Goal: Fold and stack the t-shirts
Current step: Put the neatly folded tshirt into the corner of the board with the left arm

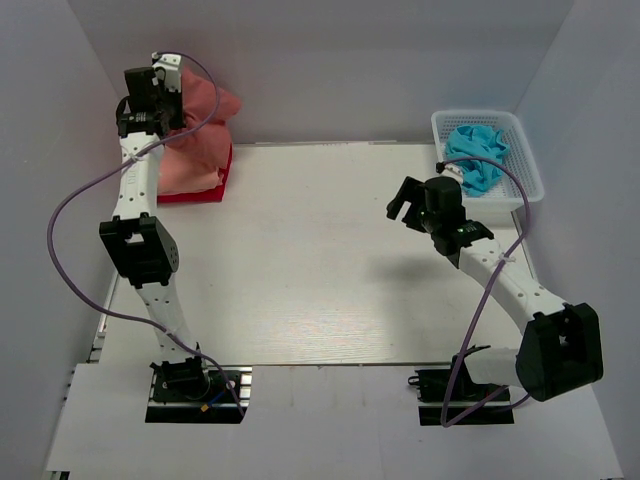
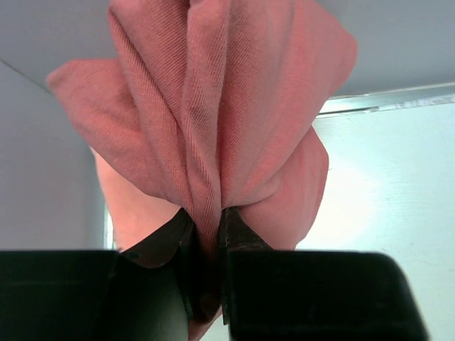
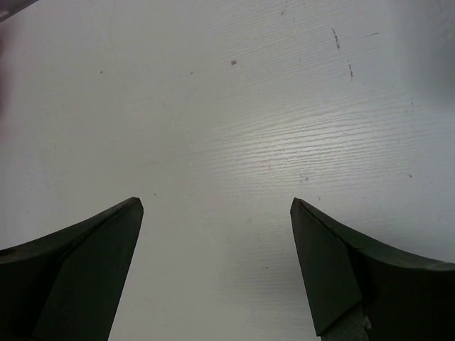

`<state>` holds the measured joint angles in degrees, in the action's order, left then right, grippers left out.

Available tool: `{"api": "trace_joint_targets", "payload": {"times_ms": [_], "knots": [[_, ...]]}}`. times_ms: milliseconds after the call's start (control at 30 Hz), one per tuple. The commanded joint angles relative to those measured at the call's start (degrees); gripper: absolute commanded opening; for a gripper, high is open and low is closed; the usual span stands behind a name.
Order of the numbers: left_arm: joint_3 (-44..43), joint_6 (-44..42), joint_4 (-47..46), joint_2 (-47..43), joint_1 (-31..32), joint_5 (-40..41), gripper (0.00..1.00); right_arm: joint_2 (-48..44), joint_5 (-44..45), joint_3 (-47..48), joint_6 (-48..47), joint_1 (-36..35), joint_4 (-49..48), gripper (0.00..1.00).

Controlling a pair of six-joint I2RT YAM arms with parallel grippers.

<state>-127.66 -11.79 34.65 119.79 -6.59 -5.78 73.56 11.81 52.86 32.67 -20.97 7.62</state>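
Observation:
The robot's left hand should go down next and move toward the wall beside the stack.
My left gripper (image 1: 160, 98) is at the back left corner, shut on a bunched fold of the dusty brick-red t-shirt (image 1: 208, 110). The shirt hangs in a gathered lump over the stack below. In the left wrist view the cloth (image 2: 213, 106) is pinched between the closed jaws of the gripper (image 2: 206, 222). Under it lies a folded salmon-pink t-shirt (image 1: 188, 172) on a folded bright red one (image 1: 220, 185). My right gripper (image 1: 402, 207) is open and empty above bare table at the right; in its wrist view (image 3: 217, 206) the jaws stand wide apart.
A white mesh basket (image 1: 527, 150) with a crumpled teal cloth (image 1: 478, 155) stands at the back right, just behind the right arm. White walls close in on the left, back and right. The left arm's purple cable loops out to the left.

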Motion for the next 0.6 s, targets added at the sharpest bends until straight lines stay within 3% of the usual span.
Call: {"api": "trace_joint_targets", "payload": {"times_ms": [0, 567], "knots": [[-1.20, 1.24, -0.82, -3.16, -1.23, -4.85, 0.00, 0.44, 0.49, 3.21, 0.47, -0.03, -1.73, 0.90], [-0.31, -2.71, -1.96, 3.96, -7.82, -3.11, 0.00, 4.22, 3.04, 8.84, 0.21, 0.05, 1.08, 0.90]]}}
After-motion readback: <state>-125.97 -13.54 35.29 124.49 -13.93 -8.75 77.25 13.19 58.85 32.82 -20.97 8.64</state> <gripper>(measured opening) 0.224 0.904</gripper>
